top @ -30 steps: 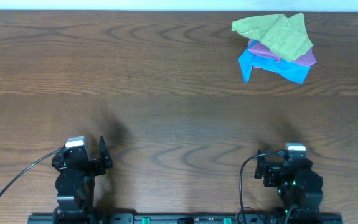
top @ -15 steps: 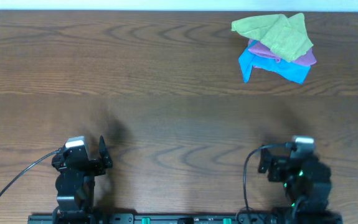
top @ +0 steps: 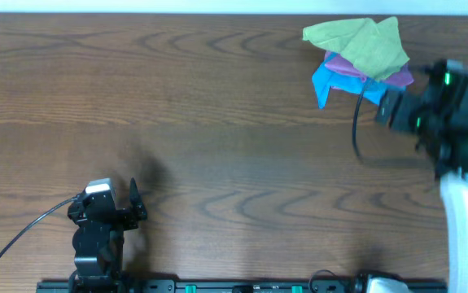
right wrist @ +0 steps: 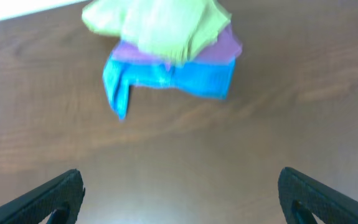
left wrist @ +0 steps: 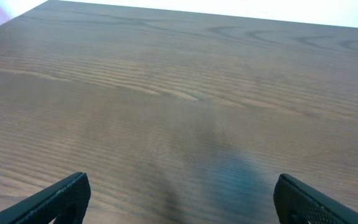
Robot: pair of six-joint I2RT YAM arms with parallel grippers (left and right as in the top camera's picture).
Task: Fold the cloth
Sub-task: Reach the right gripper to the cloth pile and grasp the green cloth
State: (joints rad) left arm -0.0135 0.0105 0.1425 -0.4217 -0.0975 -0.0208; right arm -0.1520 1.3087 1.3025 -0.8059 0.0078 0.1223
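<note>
My open right gripper moves outward and down onto the crumpled middle of the lime-green cloth (top: 362,42) next, because that cloth is on top of the pile.
The lime-green cloth (top: 362,42) lies crumpled on top of a pile at the far right of the table, over a purple cloth (top: 346,65) and a bright blue cloth (top: 335,84). In the right wrist view the green cloth (right wrist: 163,28) is at the top centre. My right gripper (top: 390,107) is open and empty, just to the right of the pile and apart from it; its fingers (right wrist: 179,186) frame bare table below the pile. My left gripper (top: 136,205) is open and empty at the near left, and its wrist view (left wrist: 180,193) shows only bare wood.
The wooden table (top: 217,106) runs to a white far edge just behind the pile. The right arm's black cable (top: 357,134) hangs beside the pile. The arm bases' rail (top: 217,286) lines the near edge.
My right arm has swung from its rest place at the near right up and away to beside the cloth pile. The left arm and the cloths have not moved.
</note>
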